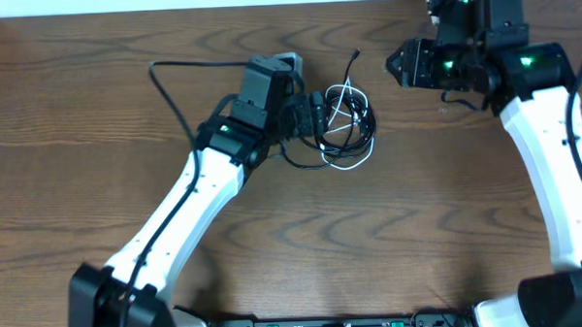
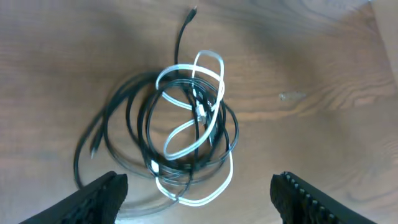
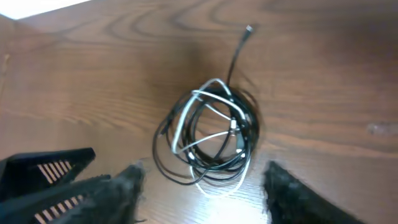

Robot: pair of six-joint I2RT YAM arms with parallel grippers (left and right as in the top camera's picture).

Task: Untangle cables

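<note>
The white cable is lying on top of the black coils, so my left gripper will move down and gently to the right in the overhead view, onto the white cable's inner bend (image 1: pixel 330 130) (image 2: pixel 170 154).
A thin white cable (image 1: pixel 347 101) and a longer thin black cable (image 1: pixel 363 132) lie looped together in one tangle on the wooden table (image 1: pixel 419 227). One black end (image 1: pixel 355 54) sticks out toward the far edge. My left gripper (image 1: pixel 314 114) is open at the tangle's left side, holding nothing. In the left wrist view its fingers (image 2: pixel 199 196) straddle the near edge of the white cable (image 2: pixel 193 124) and black cable (image 2: pixel 124 124). My right gripper (image 1: pixel 394 65) is open and empty, right of the tangle. The right wrist view shows the white (image 3: pixel 193 115) and black (image 3: pixel 245 134) loops ahead of its blurred fingers (image 3: pixel 202 186).
A thicker black robot cable (image 1: pixel 172 90) arcs from the left arm across the table's far left. The left gripper's finger (image 3: pixel 46 168) shows at the lower left of the right wrist view. The table's far edge runs along the top.
</note>
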